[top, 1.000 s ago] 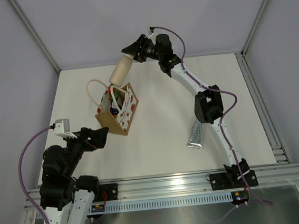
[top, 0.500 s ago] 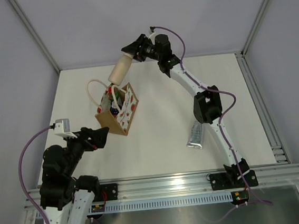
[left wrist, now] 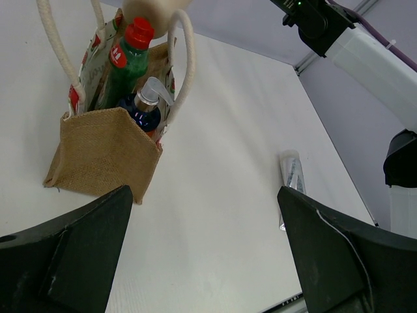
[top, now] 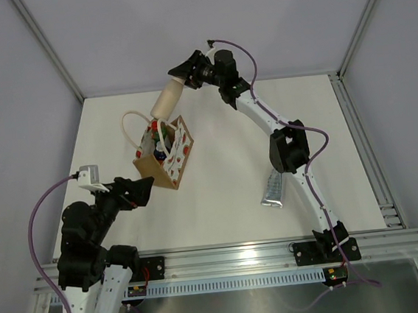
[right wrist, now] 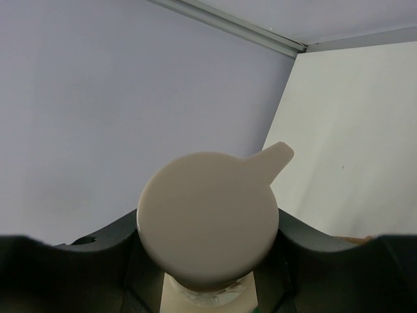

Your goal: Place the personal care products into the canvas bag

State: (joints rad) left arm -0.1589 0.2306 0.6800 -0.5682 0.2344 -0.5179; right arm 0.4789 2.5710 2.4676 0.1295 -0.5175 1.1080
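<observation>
The bag's far end [top: 171,133] is below and back from my right gripper, so it should next move back and down, set the beige bottle upright and release it inside.
The canvas bag [top: 168,160] stands left of the table's middle, and it also shows in the left wrist view [left wrist: 104,153]. The green bottle with a red cap [left wrist: 125,59] stands inside it beside a dark blue pump bottle [left wrist: 142,107]. My right gripper [top: 186,73] is shut on the cap end of the beige bottle [top: 167,100], which hangs tilted over the bag's far rim. Its cap fills the right wrist view [right wrist: 208,218]. The silver-grey tube [top: 273,189] lies on the table to the right. My left gripper [top: 140,190] is open and empty just near-left of the bag. The orange bottle is hidden.
White rope handles [top: 133,127] rise from the bag, one drooping to the left. The right arm's elbow [top: 288,149] hangs just above the tube. An aluminium rail [top: 234,259] runs along the near edge, and grey walls close the back and sides.
The right gripper and the beige bottle have edged slightly left and lower over the bag. The left arm has barely shifted.
</observation>
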